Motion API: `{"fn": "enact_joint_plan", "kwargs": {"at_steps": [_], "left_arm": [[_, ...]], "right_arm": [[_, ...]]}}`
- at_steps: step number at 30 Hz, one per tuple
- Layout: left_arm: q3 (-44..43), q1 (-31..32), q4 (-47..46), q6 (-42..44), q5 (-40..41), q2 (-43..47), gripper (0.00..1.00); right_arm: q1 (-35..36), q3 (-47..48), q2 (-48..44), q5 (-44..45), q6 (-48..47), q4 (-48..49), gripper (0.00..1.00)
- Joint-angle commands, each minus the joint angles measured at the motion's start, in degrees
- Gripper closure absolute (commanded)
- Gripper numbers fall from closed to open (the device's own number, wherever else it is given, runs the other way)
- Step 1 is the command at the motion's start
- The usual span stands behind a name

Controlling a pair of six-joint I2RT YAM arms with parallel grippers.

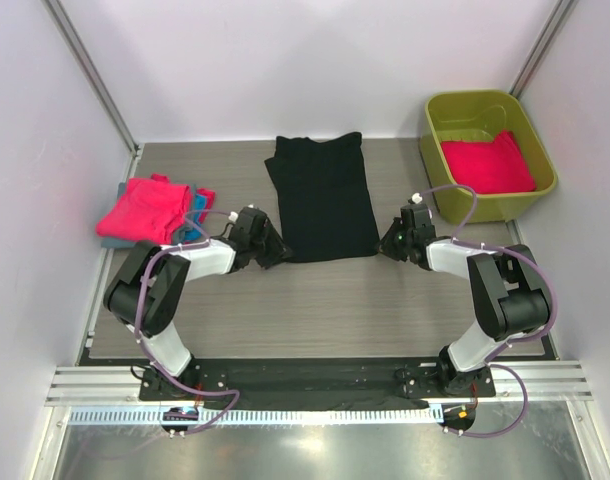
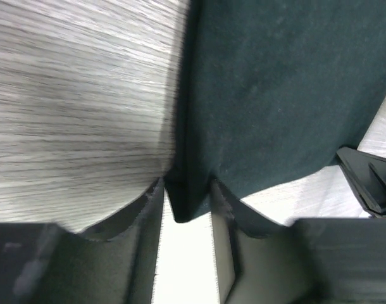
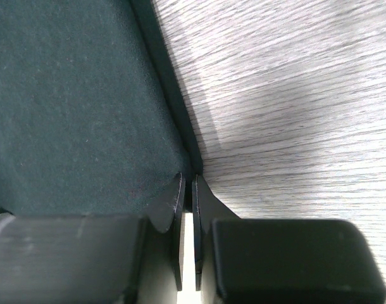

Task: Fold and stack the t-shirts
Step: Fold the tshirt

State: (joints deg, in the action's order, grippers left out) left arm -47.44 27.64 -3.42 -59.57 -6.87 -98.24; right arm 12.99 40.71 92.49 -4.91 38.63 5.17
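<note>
My right gripper should next lift the near corner of the t-shirt, carry it outward and release it from above the t-shirt's far end [image 1: 351,146], so that it drops there, since the black t-shirt [image 1: 323,195] stretches long outward.
A black t-shirt [image 1: 323,195] lies folded into a long strip at the middle of the table, its near end towards me. My left gripper [image 1: 275,250] is at the strip's near left corner. In the left wrist view that corner of the black t-shirt [image 2: 281,95] fills the gap between the jaws of the left gripper [image 2: 186,196]. My right gripper [image 1: 388,243] is at the near right corner. In the right wrist view the right gripper [image 3: 187,187] is pinched nearly shut on the edge of the black t-shirt [image 3: 73,107].
A folded hot-pink t-shirt [image 1: 145,208] lies at the left on a blue t-shirt [image 1: 192,228]. An olive-green tub [image 1: 437,150] at the back right holds another hot-pink t-shirt [image 1: 488,163]. White walls close in the table on three sides.
</note>
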Motion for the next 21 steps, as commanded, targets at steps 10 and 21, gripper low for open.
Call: {"fn": "enact_joint_plan", "kwargs": {"at_steps": [10,21], "left_arm": [[0.9,-0.5,0.1,-0.1,-1.8,-3.3,1.00],[2.7,-1.4,-0.5,1.4,-6.8,-0.3,1.00]], "right_arm": [[0.0,-1.2,-1.2,-1.1,-1.5,0.2,0.93],[0.4,-1.7,-7.3,-0.7,-2.2,-4.4,0.99]]}}
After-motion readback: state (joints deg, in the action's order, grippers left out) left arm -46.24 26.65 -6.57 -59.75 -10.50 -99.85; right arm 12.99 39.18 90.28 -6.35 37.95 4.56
